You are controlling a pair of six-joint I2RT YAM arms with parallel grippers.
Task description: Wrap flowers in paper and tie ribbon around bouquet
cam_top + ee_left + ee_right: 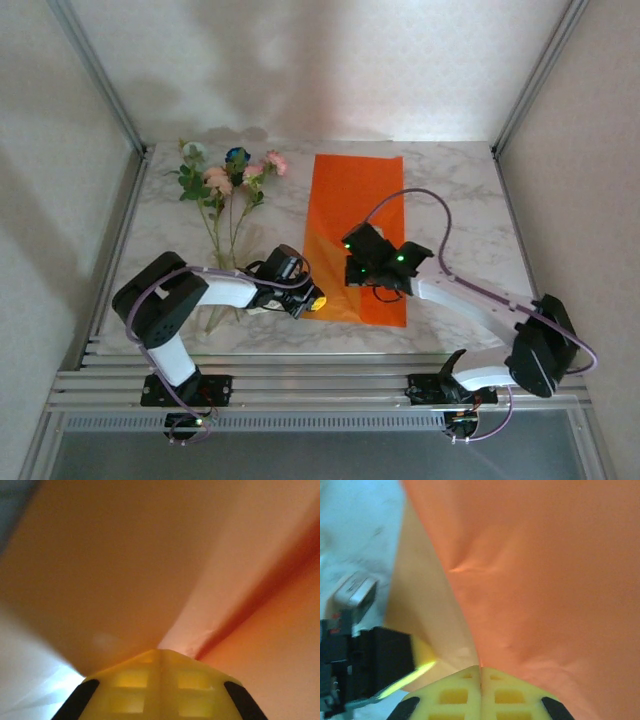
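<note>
My right gripper draws away from my left gripper toward the bare marble and releases next, since the paper still lies folded in half along its length.
The orange paper (365, 200) lies folded in half along its length on the middle of the marble table, with its upper layer lifted away from the lower layer's near left corner, pale inner side up. My left gripper (313, 300) is shut on that corner; up close its yellow tips (160, 651) pinch the paper (260, 655) at a crease. My right gripper (352, 275) stands just right of it, shut on the paper's (545, 580) edge at its tips (481, 668). The left arm's yellow finger (422, 652) shows beside it. The flowers (225, 185) lie loose to the paper's left, stems toward me. The ribbon is out of view.
The marble table (450, 190) has bare room to the right of the paper. Aluminium rails (320, 385) run along the near edge, where both arm bases sit. White walls with metal posts close in the left, right and far sides.
</note>
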